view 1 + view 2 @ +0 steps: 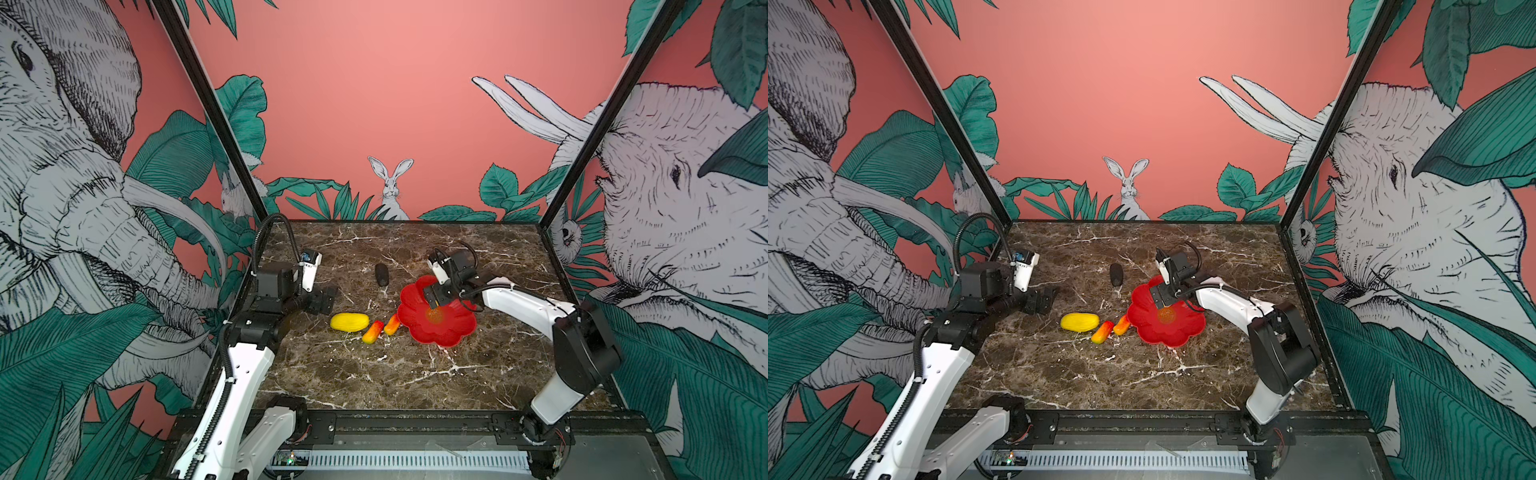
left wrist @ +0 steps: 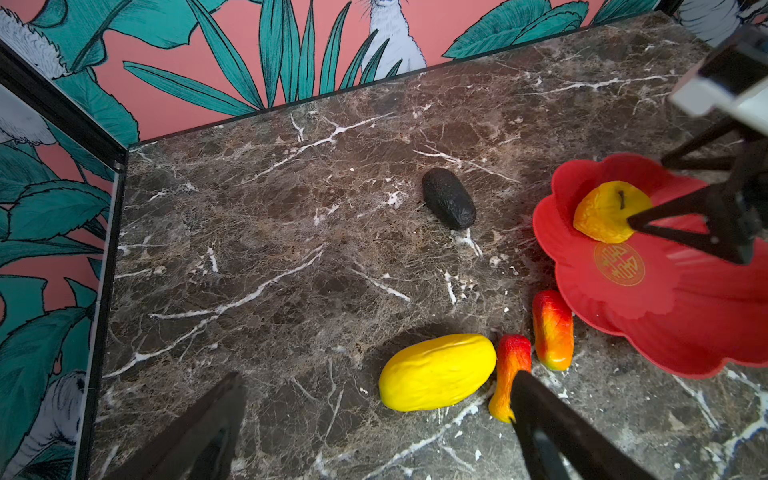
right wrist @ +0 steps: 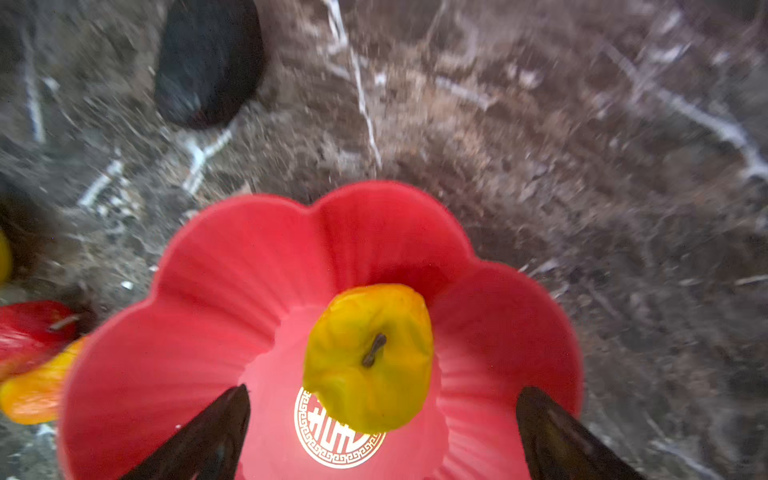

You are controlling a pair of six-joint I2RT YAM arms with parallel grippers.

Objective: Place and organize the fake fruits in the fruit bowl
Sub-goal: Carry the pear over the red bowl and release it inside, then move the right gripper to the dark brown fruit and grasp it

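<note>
I should next swing my right gripper outward past the bowl's rim and lower it onto the oblong fruit's middle. The dark oblong fruit (image 1: 382,275) is still outside the bowl (image 1: 451,332), farther outward and below.
The red flower-shaped fruit bowl (image 1: 451,332) (image 1: 1177,332) sits right of centre on the marble table. A round yellow fruit with a dark stem (image 3: 370,357) (image 2: 602,216) lies inside it, free of the fingers. My right gripper (image 3: 382,395) (image 1: 434,297) hangs open just above the bowl. Left of the bowl lie two red-orange fruits (image 1: 372,331) (image 1: 392,324) and a yellow oblong fruit (image 1: 349,322) (image 2: 436,372). A dark oblong fruit (image 1: 382,274) (image 2: 449,203) lies farther back. My left gripper (image 2: 379,375) (image 1: 322,301) is open and empty, near the yellow oblong fruit.
Black frame posts and printed walls close the table (image 1: 415,374) at the back and both sides. A black rail runs along the front edge. One red-orange fruit (image 2: 552,330) lies close against the bowl's rim (image 2: 582,299).
</note>
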